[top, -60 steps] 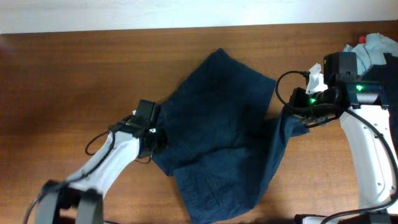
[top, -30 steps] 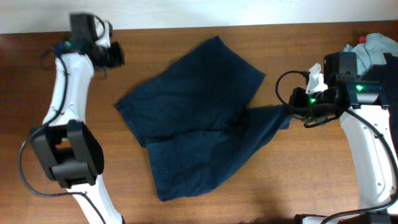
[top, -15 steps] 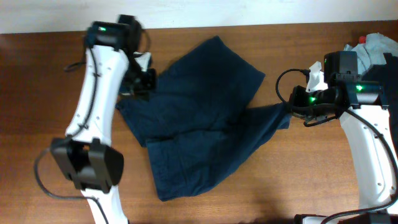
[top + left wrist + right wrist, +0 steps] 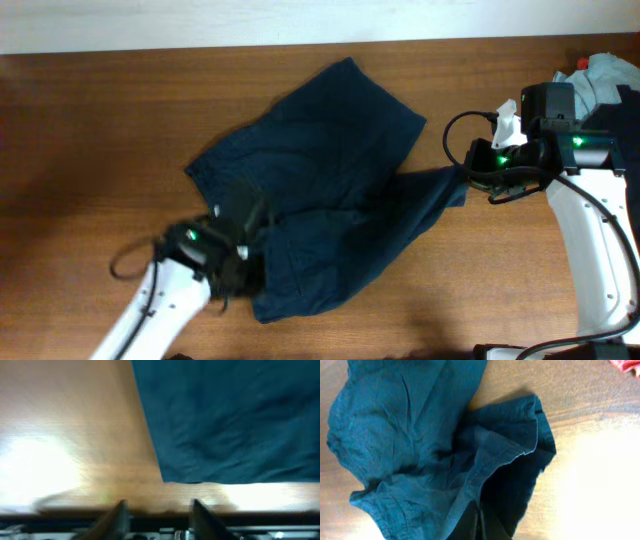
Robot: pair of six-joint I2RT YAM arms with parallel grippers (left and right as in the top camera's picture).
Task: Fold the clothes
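Observation:
The back leg is still spread and lies outward and to the left of my right gripper in the overhead view. My right gripper should carry the bunched edge onto that leg next and release it.
The dark navy-blue shorts [image 4: 330, 190] lie spread on the wooden table, one leg toward the back and one toward the front. My right gripper [image 4: 468, 183] is shut on the shorts' right edge and holds it bunched, as the right wrist view [image 4: 479, 510] shows, with the cloth [image 4: 420, 435] folded around the jaws. My left gripper [image 4: 245, 270] is at the shorts' front-left edge. In the left wrist view its fingers [image 4: 158, 504] are open and empty over bare wood, with the shorts' hem [image 4: 225, 425] just ahead.
A pile of other clothes [image 4: 607, 72], light grey with a red piece [image 4: 581, 63], lies at the back right corner behind the right arm. A red scrap [image 4: 626, 365] shows at the top right of the right wrist view. The table [image 4: 100, 130] is brown wood.
My left arm has swung from the shorts' back-left corner down to their front-left edge. The shorts have been pulled further to the left, and the right arm has not moved.

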